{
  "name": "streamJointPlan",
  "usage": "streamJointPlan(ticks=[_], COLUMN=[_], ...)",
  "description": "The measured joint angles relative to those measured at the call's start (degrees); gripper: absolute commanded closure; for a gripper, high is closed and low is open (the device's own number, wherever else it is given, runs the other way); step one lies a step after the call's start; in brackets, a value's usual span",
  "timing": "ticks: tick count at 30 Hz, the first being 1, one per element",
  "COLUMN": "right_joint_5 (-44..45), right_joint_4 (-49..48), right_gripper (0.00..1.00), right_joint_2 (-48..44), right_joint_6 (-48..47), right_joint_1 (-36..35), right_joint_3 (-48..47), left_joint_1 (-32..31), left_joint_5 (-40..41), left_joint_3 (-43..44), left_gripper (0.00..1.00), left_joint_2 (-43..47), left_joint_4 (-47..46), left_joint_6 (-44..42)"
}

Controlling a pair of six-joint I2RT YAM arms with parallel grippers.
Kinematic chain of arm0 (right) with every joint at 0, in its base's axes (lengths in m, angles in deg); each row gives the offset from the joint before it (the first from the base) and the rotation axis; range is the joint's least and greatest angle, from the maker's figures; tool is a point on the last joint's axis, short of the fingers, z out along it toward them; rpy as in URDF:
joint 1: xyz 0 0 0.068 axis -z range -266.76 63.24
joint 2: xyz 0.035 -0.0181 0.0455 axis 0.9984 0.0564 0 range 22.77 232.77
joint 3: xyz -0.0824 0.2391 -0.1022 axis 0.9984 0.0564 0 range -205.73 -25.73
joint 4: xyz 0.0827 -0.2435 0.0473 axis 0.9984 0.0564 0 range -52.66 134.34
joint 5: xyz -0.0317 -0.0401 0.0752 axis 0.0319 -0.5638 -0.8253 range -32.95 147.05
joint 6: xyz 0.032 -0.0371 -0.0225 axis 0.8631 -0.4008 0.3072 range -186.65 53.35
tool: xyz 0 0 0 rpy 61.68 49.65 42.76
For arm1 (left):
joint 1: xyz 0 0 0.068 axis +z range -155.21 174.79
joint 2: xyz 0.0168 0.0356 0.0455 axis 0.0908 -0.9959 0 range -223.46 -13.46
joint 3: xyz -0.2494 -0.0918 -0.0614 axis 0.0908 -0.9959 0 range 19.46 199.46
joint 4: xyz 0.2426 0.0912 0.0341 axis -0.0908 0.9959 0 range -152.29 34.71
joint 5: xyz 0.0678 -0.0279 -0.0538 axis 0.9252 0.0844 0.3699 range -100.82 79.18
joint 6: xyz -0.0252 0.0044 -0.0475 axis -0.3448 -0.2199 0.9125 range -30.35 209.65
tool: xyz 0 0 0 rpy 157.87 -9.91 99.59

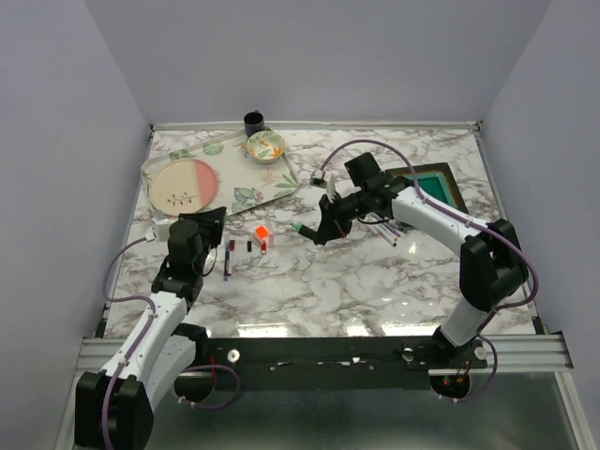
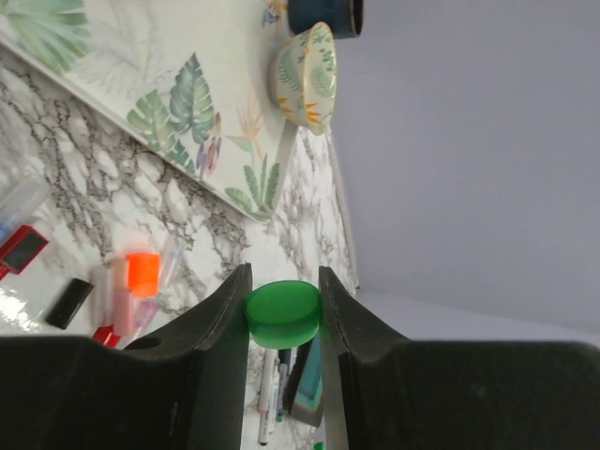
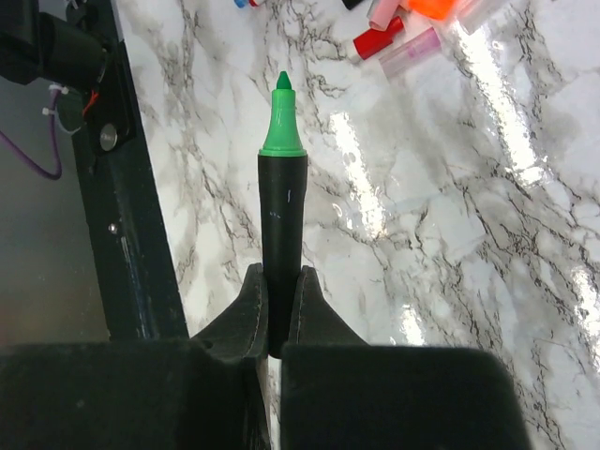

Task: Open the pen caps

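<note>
My left gripper will next move down, with its fingers tipping down, to the gap (image 2: 45,279) beside the black cap and let go of the green cap (image 2: 281,312), because the loose caps are gathered there.
In the left wrist view my left gripper (image 2: 283,281) is shut on a round green pen cap (image 2: 281,312), one finger on each side. In the top view that gripper (image 1: 211,223) hangs over the table's left part. My right gripper (image 3: 281,277) is shut on a thick black pen (image 3: 281,206) with its green tip (image 3: 281,117) bare; from above it (image 1: 322,232) is near the table's middle, tip (image 1: 296,228) pointing left. Loose caps lie between the arms: orange (image 1: 262,230), red (image 1: 264,246), black (image 1: 249,247). More pens (image 1: 384,228) lie behind the right gripper.
A leaf-patterned tray (image 1: 281,178) at the back left carries a pink plate (image 1: 183,187) and a small bowl (image 1: 265,145); a dark cup (image 1: 254,120) stands behind it. A teal box (image 1: 436,185) lies at the back right. Thin pens (image 1: 228,262) lie near the left gripper.
</note>
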Motion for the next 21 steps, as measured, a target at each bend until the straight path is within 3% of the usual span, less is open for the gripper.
streamJointPlan(ticks=[4,10,21], right_joint_5=[2.71,10.64,17.62], right_joint_4=[0.92,1.99,4.28], right_gripper=[0.99,0.97,0.89], right_joint_2=[0.00,0.76,3.04], right_joint_6=[-0.57,-1.07,-1.68], right_joint_1=[-0.13,1.79,7.15], right_joint_3=[0.00,-0.17,-1.44], left_joint_1=[0.35,0.35,0.35], left_joint_5=[-1.92,-7.06,-12.79], left_joint_3=[-0.72,0.63,0.79], left_gripper=[1.00,0.99,0.85], left_joint_2=[-2.05,-6.27,-19.98], left_joint_4=[0.61,3.04,6.60], left_joint_6=[-0.90,-10.14,-26.84])
